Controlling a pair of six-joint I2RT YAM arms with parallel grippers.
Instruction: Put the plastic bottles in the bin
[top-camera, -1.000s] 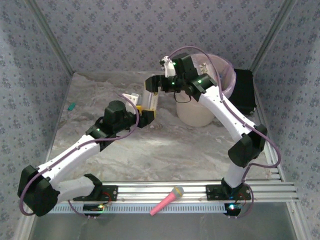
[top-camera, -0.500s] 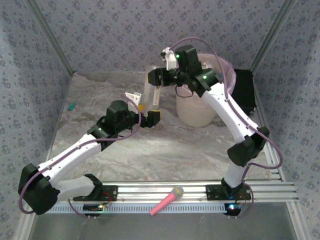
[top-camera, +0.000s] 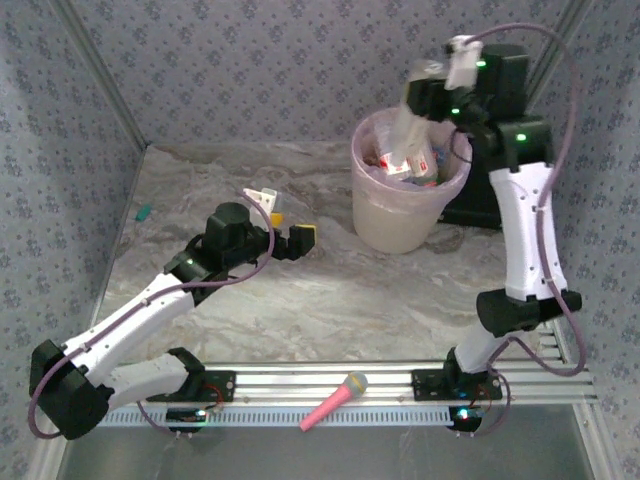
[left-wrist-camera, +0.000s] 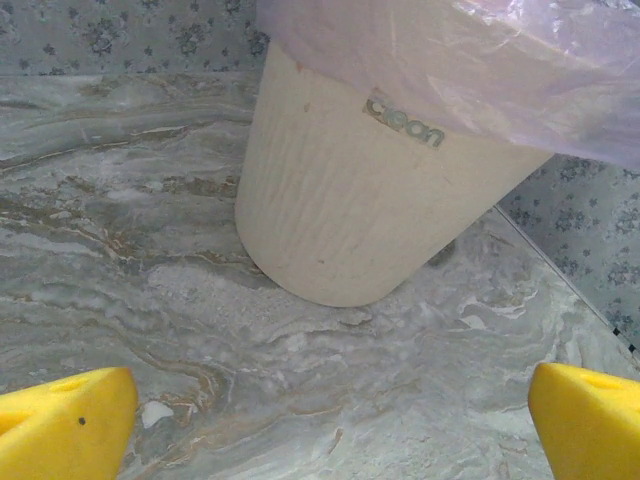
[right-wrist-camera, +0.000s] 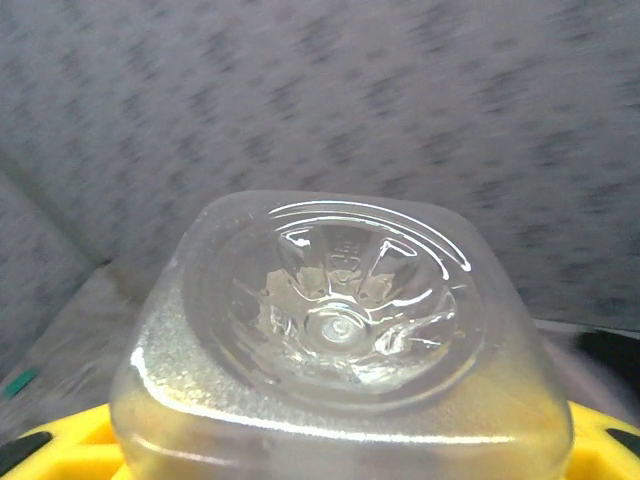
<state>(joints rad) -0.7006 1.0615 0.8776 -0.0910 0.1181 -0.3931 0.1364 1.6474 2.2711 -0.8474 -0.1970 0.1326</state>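
The bin's pink-lined opening (top-camera: 425, 160) is directly below the gripper, so my right gripper will next go down to it and let go of the clear plastic bottle there.
My right gripper (top-camera: 418, 103) is raised above the bin (top-camera: 400, 215), shut on a clear plastic bottle (top-camera: 407, 128) that hangs tilted over the opening. In the right wrist view the bottle's moulded base (right-wrist-camera: 340, 320) faces the camera, and yellow fingers (right-wrist-camera: 60, 445) show beneath it. The bin is a cream-white bucket with a pink liner (top-camera: 365, 135); bottles with red labels (top-camera: 412, 160) lie inside. My left gripper (top-camera: 290, 222) stands open low over the table, left of the bin. Its yellow fingertips (left-wrist-camera: 60, 420) are wide apart, facing the bin wall (left-wrist-camera: 370, 200).
A black box (top-camera: 478, 207) stands behind the bin at the right. A small teal object (top-camera: 144, 212) lies by the left wall. A pink toy microphone (top-camera: 335, 398) rests on the rail at the near edge. Patterned walls enclose the marbled table (top-camera: 300, 300).
The right gripper has carried the clear bottle up and to the right, from beside the left gripper to above the bin. The left gripper has opened, letting go of the bottle, and stays almost in place.
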